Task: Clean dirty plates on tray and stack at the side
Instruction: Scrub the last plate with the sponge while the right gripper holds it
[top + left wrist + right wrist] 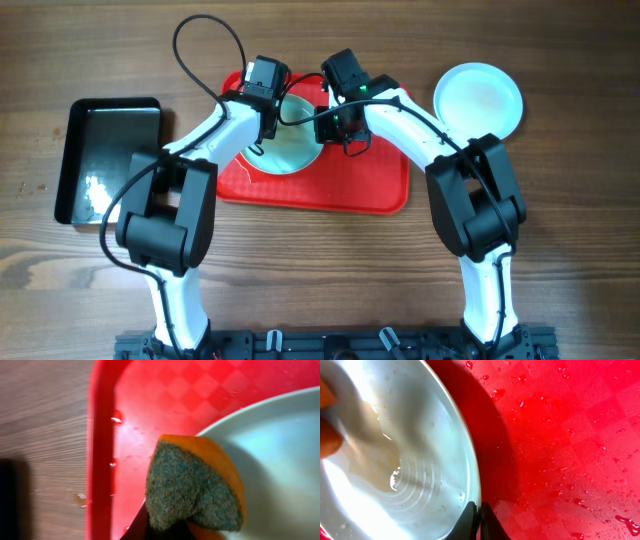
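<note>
The robot's right gripper will next pull the plate to the right in the overhead view and let go of the plate's rim, as bare tray bottom is open there.
A pale blue plate (292, 145) lies on the red tray (370, 190), between the two grippers. My left gripper (262, 92) is shut on an orange sponge with a dark scouring face (195, 487), pressed at the plate's rim (280, 450). My right gripper (345, 105) is shut on the rim of the same plate (400, 460), its fingertips (480, 520) pinching the edge. The plate looks wet. Another plate (478, 98) lies on the table to the right of the tray. A third plate is not in view.
A black glossy tray (108, 160) lies on the wooden table at the left. Water drops speckle the red tray's floor (570, 460). The tray's raised left rim (100, 460) stands next to the sponge.
</note>
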Controlling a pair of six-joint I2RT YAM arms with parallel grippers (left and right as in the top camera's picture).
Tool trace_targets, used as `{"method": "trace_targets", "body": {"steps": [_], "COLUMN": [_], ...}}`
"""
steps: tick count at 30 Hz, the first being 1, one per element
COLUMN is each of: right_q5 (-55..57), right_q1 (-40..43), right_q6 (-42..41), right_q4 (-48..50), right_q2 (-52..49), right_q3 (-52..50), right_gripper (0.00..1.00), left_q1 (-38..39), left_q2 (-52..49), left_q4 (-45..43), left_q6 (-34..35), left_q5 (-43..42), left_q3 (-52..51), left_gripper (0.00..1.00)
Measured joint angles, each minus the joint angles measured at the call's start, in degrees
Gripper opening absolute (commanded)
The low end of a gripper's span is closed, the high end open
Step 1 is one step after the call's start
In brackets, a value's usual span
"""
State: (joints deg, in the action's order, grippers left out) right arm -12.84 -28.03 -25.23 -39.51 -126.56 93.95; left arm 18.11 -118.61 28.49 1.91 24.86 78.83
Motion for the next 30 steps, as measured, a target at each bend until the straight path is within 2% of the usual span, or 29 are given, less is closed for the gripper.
{"method": "trace_targets", "body": {"steps": [2, 3, 7, 10, 17, 20, 24, 30], "right_q5": [0.2, 0.6, 1.3, 1.3, 1.4, 1.4, 1.5, -0.4], "right_q1": [0.1, 0.5, 0.7, 0.6, 0.7, 0.7, 0.6, -0.3], "right_q6": [0.0, 0.1, 0.3, 0.4, 0.5, 0.7, 0.9, 0.9], "right_q4": [-0.7, -1.1, -1.1, -1.1, -1.1, -1.1, -1.2, -0.7], "right_q2": [0.0, 0.0, 0.0, 0.0, 0.0, 0.0, 0.0, 0.0], "right_q3": [0.0, 0.0, 0.0, 0.0, 0.0, 0.0, 0.0, 0.0], "right_gripper": [0.04, 0.04, 0.04, 0.04, 0.04, 0.04, 0.04, 0.04], "left_q1": [-0.7, -1.4, -3.1, -2.4, -1.6, -1.4, -0.9, -0.2], "left_q2": [2.7, 4.4, 9.3, 8.9, 3.2, 3.2, 3.7, 5.1], "left_q4": [0.2, 0.3, 0.4, 0.8, 2.3, 3.0, 4.7, 5.0], "left_q6": [-0.1, 0.6, 8.9, 13.4, 15.6, 13.8, 8.5, 5.5], "left_q5": [2.1, 0.1, -20.5, -30.1, -34.8, -32.2, -14.4, 4.7], "left_q3": [0.0, 0.0, 0.4, -0.4, -4.0, -4.1, -4.1, -4.2], "left_gripper": [0.04, 0.04, 0.04, 0.04, 0.04, 0.04, 0.04, 0.04]}}
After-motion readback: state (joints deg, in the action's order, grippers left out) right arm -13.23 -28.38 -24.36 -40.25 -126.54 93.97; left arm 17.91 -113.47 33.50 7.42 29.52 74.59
